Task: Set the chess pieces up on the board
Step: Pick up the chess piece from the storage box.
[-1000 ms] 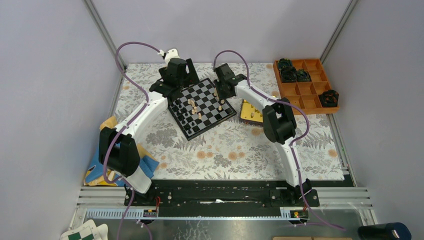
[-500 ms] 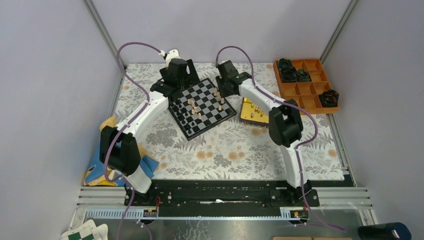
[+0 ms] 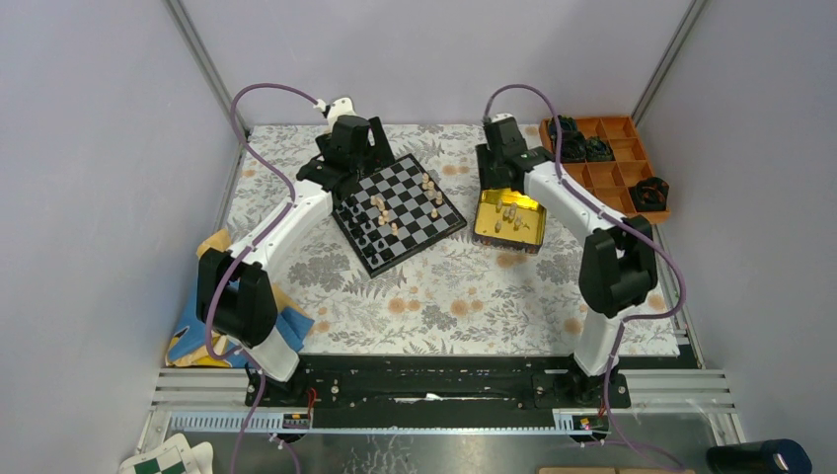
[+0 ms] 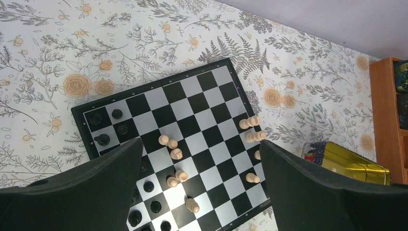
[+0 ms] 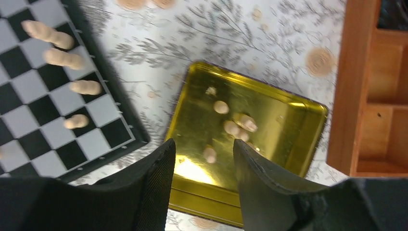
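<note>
The tin's tall tan piece (image 3: 512,210) (image 5: 246,121) sits below, toward the orange tray. My right gripper moves to the right in the top view and down onto it next.
The black-and-grey board (image 3: 419,229) lies tilted at the middle back of the table. Several tan pieces (image 4: 173,147) stand or lie on its middle and right edge (image 4: 252,122). Several black pieces (image 4: 118,114) stand at its left side. My left gripper (image 4: 201,144) hovers open and empty above the board, near its far left corner (image 3: 355,163). My right gripper (image 5: 203,144) is open and empty above the gold tin (image 5: 226,202), right of the board (image 3: 498,170). Several tan pieces (image 5: 231,126) lie loose in the tin.
An orange compartment tray (image 3: 617,202) with bulky black objects (image 3: 572,138) stands at the back right, close to the tin (image 3: 538,237). A blue and yellow cloth (image 3: 197,336) lies at the left edge. A green-and-white checkered item (image 3: 168,459) lies off the table, bottom left.
My right arm has swung right, from the board's far right corner to above the gold tin. The left arm and the pieces on the board have not moved.
</note>
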